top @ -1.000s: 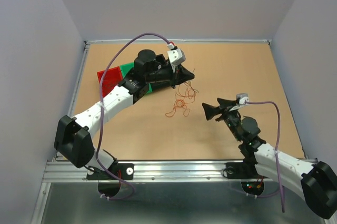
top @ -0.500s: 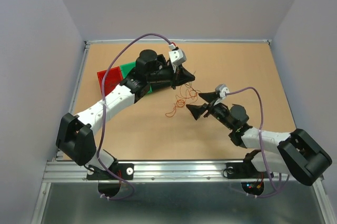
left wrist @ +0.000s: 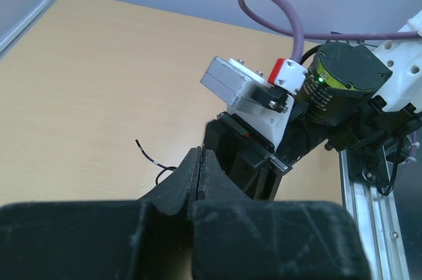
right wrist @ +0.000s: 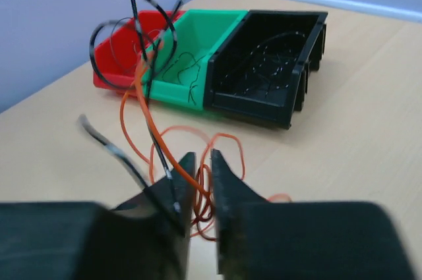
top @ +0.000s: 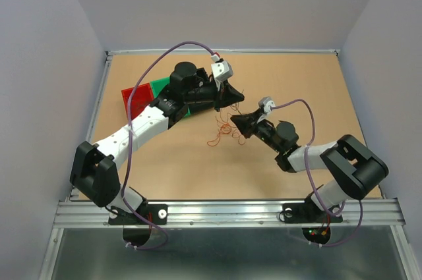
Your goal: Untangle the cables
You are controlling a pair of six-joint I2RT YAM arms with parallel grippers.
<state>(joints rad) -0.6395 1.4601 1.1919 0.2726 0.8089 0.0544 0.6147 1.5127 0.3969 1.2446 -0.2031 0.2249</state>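
I need to swing my left gripper to its left in the top view next, over the black bin below, which holds matching wires. Then I need to lower the black cable and let it go.
A tangle of thin orange cables (top: 221, 136) lies mid-table. A black cable (right wrist: 135, 3) rises out of it, looping upward. My left gripper (top: 237, 97) hangs above the tangle's far side. Its jaws (left wrist: 200, 155) are pressed shut, with the black cable's end (left wrist: 148, 156) curling out beside them. My right gripper (top: 235, 124) is at the tangle's right edge. In the right wrist view it (right wrist: 201, 161) is closed to a narrow gap with an orange strand (right wrist: 158, 132) running down into that gap. More orange loops (right wrist: 227, 141) lie on the table behind.
A red bin (right wrist: 115, 62), a green bin (right wrist: 198, 36) and a black bin (right wrist: 270, 62) stand in a row at the back left, with thin wires inside. From above, my left arm covers the black one. Grey walls enclose the table (top: 297, 82).
My right arm swung left from the table's right side to the tangle, and its wide-open jaws closed around an orange strand. The left arm stayed still, shut.
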